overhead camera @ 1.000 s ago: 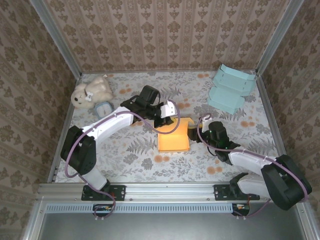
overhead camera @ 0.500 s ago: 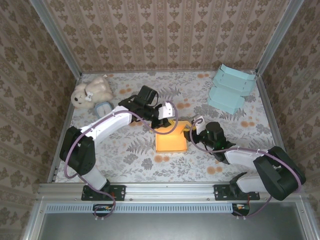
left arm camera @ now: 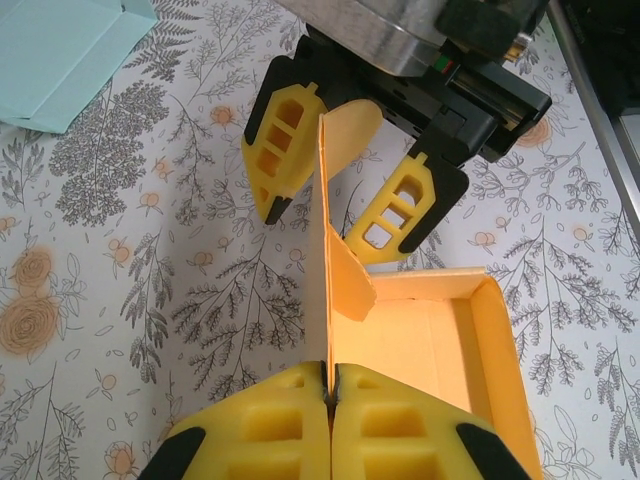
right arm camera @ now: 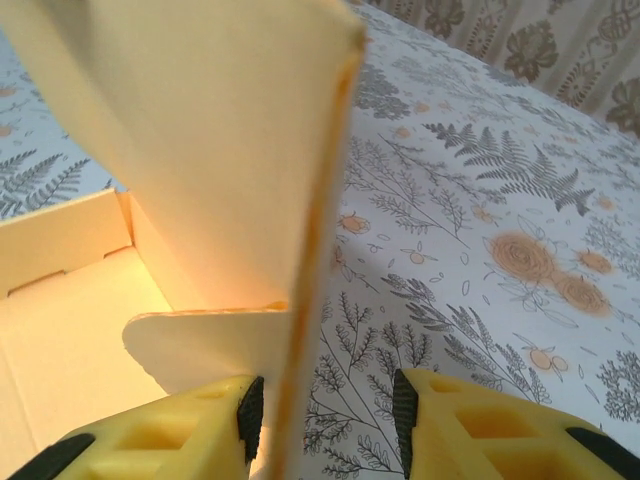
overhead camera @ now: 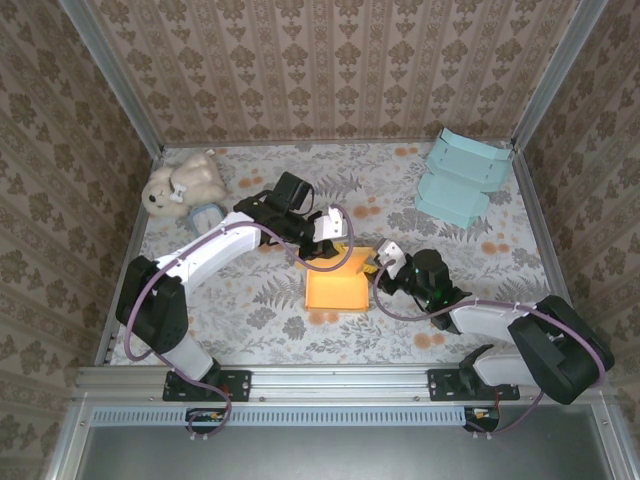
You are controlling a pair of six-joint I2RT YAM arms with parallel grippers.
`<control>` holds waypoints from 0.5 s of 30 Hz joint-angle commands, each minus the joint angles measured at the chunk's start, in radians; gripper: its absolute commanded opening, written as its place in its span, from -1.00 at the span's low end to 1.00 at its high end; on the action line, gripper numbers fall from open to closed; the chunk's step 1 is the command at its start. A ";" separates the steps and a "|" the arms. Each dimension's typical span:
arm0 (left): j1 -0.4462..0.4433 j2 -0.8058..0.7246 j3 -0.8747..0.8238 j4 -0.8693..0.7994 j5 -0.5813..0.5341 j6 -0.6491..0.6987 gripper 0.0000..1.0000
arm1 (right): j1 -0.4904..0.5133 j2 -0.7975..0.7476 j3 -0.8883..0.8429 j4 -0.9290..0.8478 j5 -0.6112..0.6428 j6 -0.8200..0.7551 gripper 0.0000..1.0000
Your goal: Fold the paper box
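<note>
The left gripper next needs to gently move the panel's edge back toward the open inside of the box (overhead camera: pixel 337 290) (left arm camera: pixel 420 340) and then let go of it, because that space is back from the gripper.
The orange paper box (overhead camera: pixel 335 291) lies open-topped in the middle of the table, one tall side panel (left arm camera: pixel 327 250) standing upright. My left gripper (overhead camera: pixel 333 243) reaches in from the far side and is shut on that panel's edge, its yellow fingertips (left arm camera: pixel 280 420) pressed together on the card. My right gripper (overhead camera: pixel 378 266) comes from the right and straddles the same panel's other end (right arm camera: pixel 300 300). Its jaws are open: the left pad (right arm camera: pixel 250 415) is near the card, and the right pad (right arm camera: pixel 403 408) stands well clear of it. A small rounded flap (left arm camera: pixel 348 290) leans into the box.
A folded teal box (overhead camera: pixel 462 178) sits at the back right. A cream plush toy (overhead camera: pixel 185 183) lies at the back left, with a small blue object (overhead camera: pixel 207 214) beside it. Patterned walls close off three sides, and a metal rail (overhead camera: pixel 330 380) runs along the near edge.
The box has slid toward the near edge and a little left with my left gripper. My right gripper has moved left onto the upright panel and its jaws have narrowed.
</note>
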 commanded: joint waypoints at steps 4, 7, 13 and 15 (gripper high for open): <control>-0.020 -0.035 0.013 -0.034 0.109 0.038 -0.95 | 0.013 -0.055 0.053 0.005 -0.180 -0.155 -0.14; -0.020 -0.039 0.007 -0.030 0.114 0.040 -0.95 | 0.003 -0.091 0.070 -0.064 -0.198 -0.182 -0.14; -0.022 -0.067 -0.006 -0.029 0.124 0.043 -0.94 | -0.038 -0.156 0.112 -0.232 -0.308 -0.236 -0.20; -0.022 -0.082 -0.018 -0.020 0.123 0.040 -0.94 | -0.046 -0.173 0.128 -0.294 -0.341 -0.253 -0.31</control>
